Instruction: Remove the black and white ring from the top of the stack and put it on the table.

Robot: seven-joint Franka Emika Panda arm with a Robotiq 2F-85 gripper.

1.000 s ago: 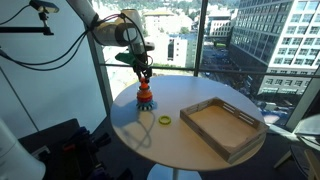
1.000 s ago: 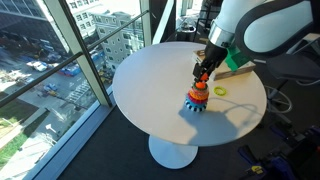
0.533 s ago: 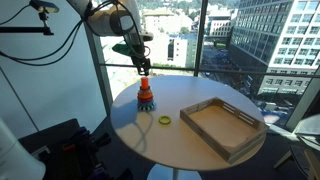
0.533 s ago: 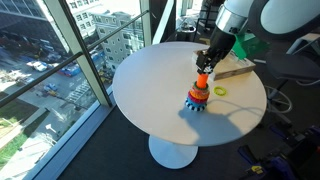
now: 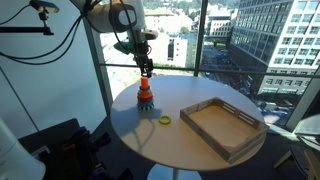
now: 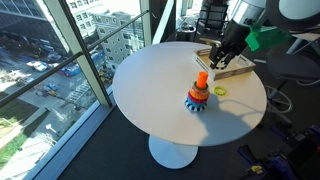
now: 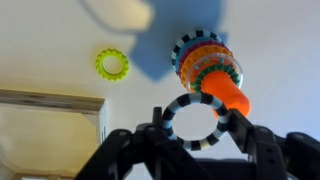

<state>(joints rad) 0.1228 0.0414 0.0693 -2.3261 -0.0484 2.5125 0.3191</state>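
Note:
The yellow-green ring point(image 5: 164, 119) point(image 7: 112, 64) is below and to my gripper's left in the wrist view. I will lower my gripper toward it to release the striped ring over it.
In the wrist view my gripper point(image 7: 193, 125) is shut on the black and white ring point(image 7: 181, 106), a striped ring held by its sides in the air. Below it stands the stack point(image 7: 205, 66): orange and dark rings on an orange peg point(image 7: 228, 97). In both exterior views my gripper point(image 5: 146, 68) point(image 6: 217, 57) hangs well above the stack point(image 5: 145, 96) point(image 6: 197, 96) on the round white table point(image 5: 190, 145) point(image 6: 160, 75). The ring itself can be made out between the fingers in only one of them.
A yellow-green ring point(image 7: 112, 65) point(image 5: 165, 120) point(image 6: 219, 90) lies on the table beside the stack. A rectangular wooden tray point(image 5: 224, 126) point(image 7: 50, 125) point(image 6: 233, 68) sits on the table beyond it. Large windows stand next to the table.
My gripper has risen off the stack with the black and white ring in it and now hangs clear above the peg. The stack has not moved.

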